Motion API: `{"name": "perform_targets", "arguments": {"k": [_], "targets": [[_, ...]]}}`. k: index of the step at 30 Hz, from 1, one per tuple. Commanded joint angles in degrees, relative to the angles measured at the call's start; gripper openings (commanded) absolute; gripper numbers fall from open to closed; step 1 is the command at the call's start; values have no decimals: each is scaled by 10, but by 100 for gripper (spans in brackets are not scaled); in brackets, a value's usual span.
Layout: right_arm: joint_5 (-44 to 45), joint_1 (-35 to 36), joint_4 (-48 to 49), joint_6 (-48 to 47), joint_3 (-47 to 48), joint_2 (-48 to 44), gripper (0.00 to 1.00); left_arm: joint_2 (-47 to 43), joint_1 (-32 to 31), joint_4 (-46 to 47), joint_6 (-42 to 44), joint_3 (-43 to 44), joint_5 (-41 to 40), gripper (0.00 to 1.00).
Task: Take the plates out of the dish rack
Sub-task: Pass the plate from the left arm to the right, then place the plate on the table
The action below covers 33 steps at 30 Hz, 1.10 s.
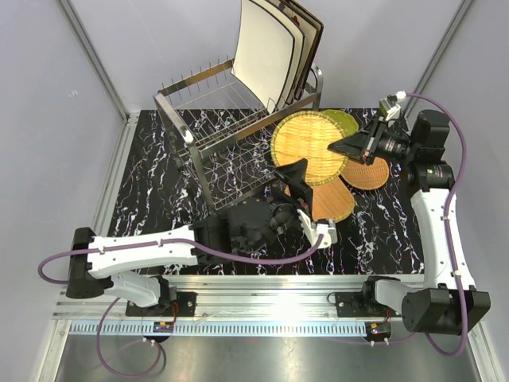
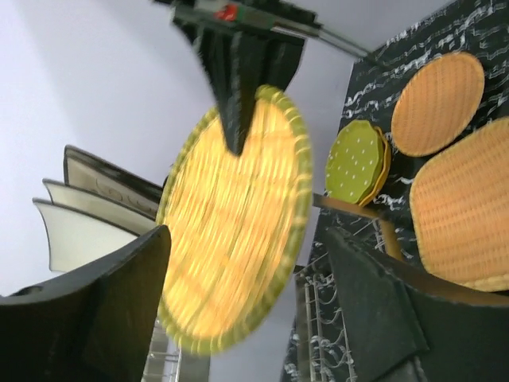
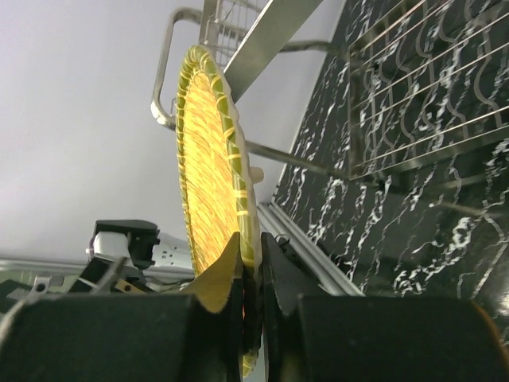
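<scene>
I will next move my right gripper to the right in the top view and down, and let go onto the far orange plate below it, clear of the dish rack (image 1: 203, 119).
A round yellow woven plate with a green rim (image 1: 306, 147) hangs in the air just right of the dish rack (image 1: 203, 119). My right gripper (image 1: 336, 149) is shut on its right edge; in the right wrist view both fingers pinch the rim (image 3: 250, 247). My left gripper (image 1: 291, 177) stands open at the plate's lower edge. Its fingers sit wide on either side of the plate (image 2: 235, 231) without touching it. Large cream square plates (image 1: 266, 52) stand upright in the rack's back right corner.
Two orange woven plates (image 1: 370, 173) (image 1: 334, 203) lie on the black marbled table to the right of the rack. A green dotted plate on an orange one (image 1: 343, 119) lies behind them. The rack's wire prongs (image 1: 199, 83) point up at left.
</scene>
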Motion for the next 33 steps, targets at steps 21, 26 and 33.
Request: {"name": "perform_targets", "arguments": {"k": [21,26,33], "targets": [[-43,-138,-129,-262,19,6,0,-196,-3,113,-276,-120,-131,99],[-49,-161,-137,-288,21,28,0,-221,-3,76,-328,-128,-161,99],[-27,-197,-174,-358,45,83,0,-256,-2,51,-377,-155,-188,99]]}}
